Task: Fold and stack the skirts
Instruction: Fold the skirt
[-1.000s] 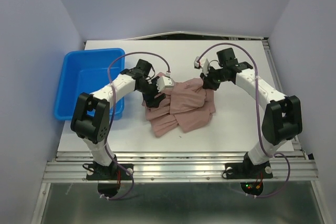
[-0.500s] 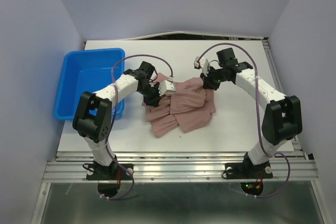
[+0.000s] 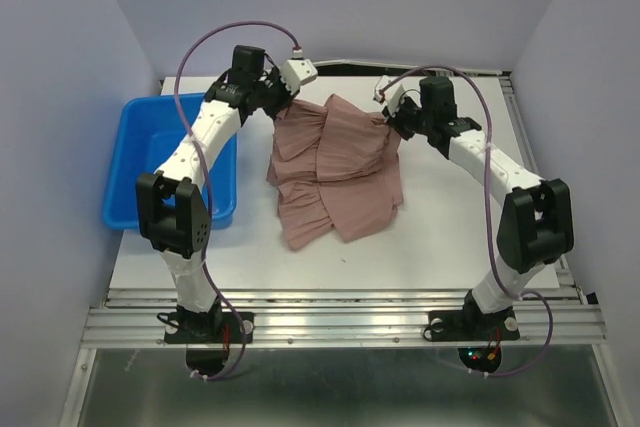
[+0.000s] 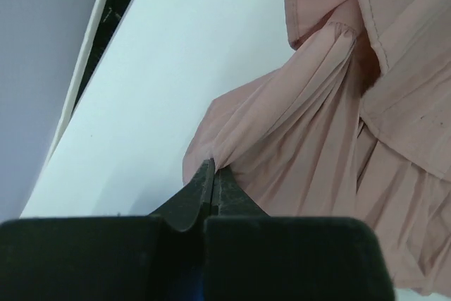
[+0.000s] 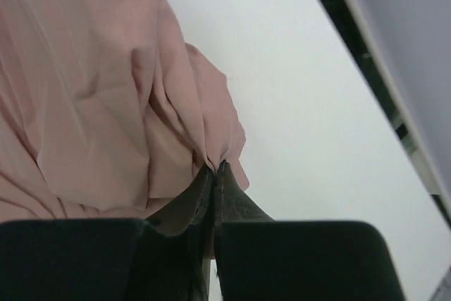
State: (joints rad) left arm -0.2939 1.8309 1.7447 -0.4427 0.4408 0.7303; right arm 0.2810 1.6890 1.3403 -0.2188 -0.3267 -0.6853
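Next, my right gripper moves back and down over the skirt's near flap (image 3: 385,190) and lets go of the skirt's corner there. That lower cloth lies spread on the table.
A mauve-pink skirt (image 3: 335,172) hangs lifted at its far edge over the middle of the white table (image 3: 440,237), its ruffled hem still resting on the tabletop. My left gripper (image 3: 283,103) is shut on the skirt's left top corner (image 4: 211,156); the cloth (image 4: 317,125) drapes away from the pinched tips in the left wrist view. My right gripper (image 3: 392,119) is shut on the right top corner (image 5: 217,162), with the folds of the skirt (image 5: 91,89) falling to its left. Whether more than one skirt is in the bundle cannot be told.
An empty blue bin (image 3: 150,162) stands at the table's left edge, just beside the left arm. The table's back edge and a dark gap (image 4: 113,5) lie close behind the left gripper. A metal rail (image 3: 340,317) runs along the near edge.
The left gripper closed on the skirt's left corner, then both grippers rose and moved toward the back, lifting and spreading the crumpled skirt between them.
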